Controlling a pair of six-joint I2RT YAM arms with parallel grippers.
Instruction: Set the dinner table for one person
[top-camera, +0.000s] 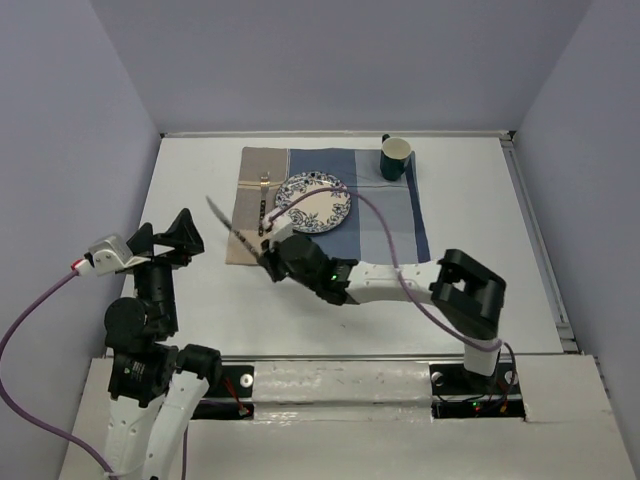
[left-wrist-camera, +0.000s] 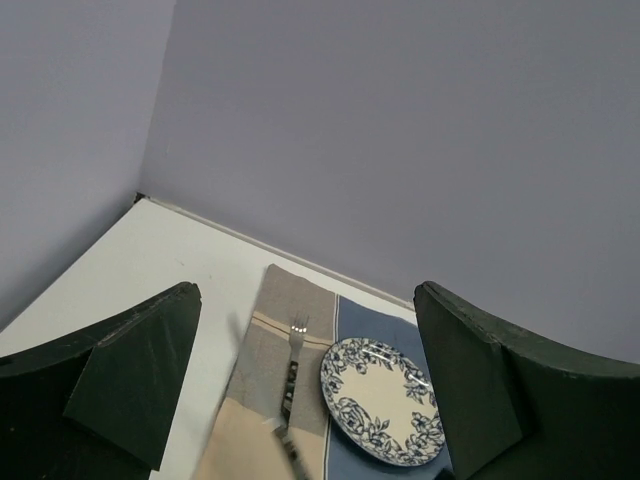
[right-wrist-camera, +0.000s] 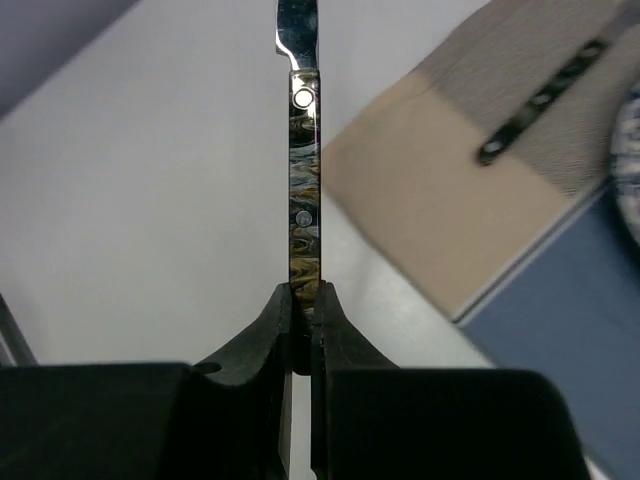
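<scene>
The knife needs to go next with my right gripper past the plate to its empty mug side opposite the fork, then down with its blade turned outward.
My right gripper is shut on the handle of a knife, held over the white dinner table at the placemat's near left corner, blade pointing up and left. In the right wrist view the marbled handle sticks straight out from the closed fingers. A blue-patterned plate lies on the striped placemat, with a fork to its left. My left gripper is open and empty, raised at the table's left side. Its view shows the fork, the plate and the blurred knife.
A dark green mug stands at the placemat's far right corner. Grey walls close in the table on three sides. The right arm stretches leftward across the near part of the table.
</scene>
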